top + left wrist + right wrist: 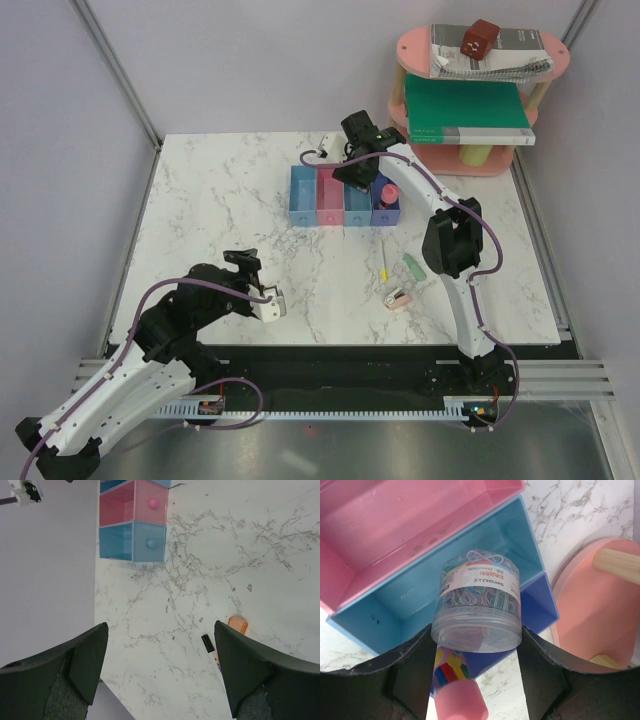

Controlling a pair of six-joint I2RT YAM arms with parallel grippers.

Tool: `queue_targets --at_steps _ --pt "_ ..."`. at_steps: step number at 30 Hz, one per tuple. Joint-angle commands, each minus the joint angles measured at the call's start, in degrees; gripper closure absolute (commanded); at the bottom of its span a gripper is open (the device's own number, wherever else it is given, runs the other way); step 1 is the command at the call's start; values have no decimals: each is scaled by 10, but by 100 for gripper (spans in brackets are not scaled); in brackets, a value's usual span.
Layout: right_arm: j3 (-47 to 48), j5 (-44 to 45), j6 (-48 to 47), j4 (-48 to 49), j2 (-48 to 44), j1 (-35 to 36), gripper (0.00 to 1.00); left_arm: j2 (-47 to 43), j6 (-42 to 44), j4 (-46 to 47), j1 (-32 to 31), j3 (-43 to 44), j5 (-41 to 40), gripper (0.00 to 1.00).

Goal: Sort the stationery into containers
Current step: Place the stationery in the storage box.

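Observation:
The second light blue bin is empty and right under the clear tub. My right gripper should next lower the tub into that bin and open to let it go.
My right gripper (355, 172) (477, 640) is shut on a clear round tub of coloured paper clips (477, 605), held tilted over the second light blue bin (395, 600) (356, 200). The joined bins run light blue (303, 195), pink (328, 197), light blue, dark blue (385, 207). A pink cylinder (388, 192) (460, 700) stands in the dark blue bin. A thin yellow pen (384, 262), a green cap piece (413, 266) and a peach clip (398, 298) lie on the table. My left gripper (245, 265) (160, 625) is open and empty above bare marble; a black-capped pen (209, 647) and an orange piece (238, 625) lie by its right finger.
A pink two-tier oval shelf (480, 165) stands at the back right, holding a green book (465, 110), a spiral notebook (490, 55) and a small red-brown item (480, 38). Its base shows in the right wrist view (590, 605). Grey walls enclose the marble table (220, 200).

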Motion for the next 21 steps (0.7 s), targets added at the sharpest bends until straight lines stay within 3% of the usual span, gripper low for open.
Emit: queue_targets --at_steps 1,16,21 --pt "24 18 -7 28 15 11 44 -9 -18 7 -2 -8 -4 7" --pt "-5 78 -8 80 25 19 44 -23 -27 6 -2 -18 -3 7" --pt "-15 92 -11 94 27 20 39 -25 -29 6 -2 -22 -2 7"
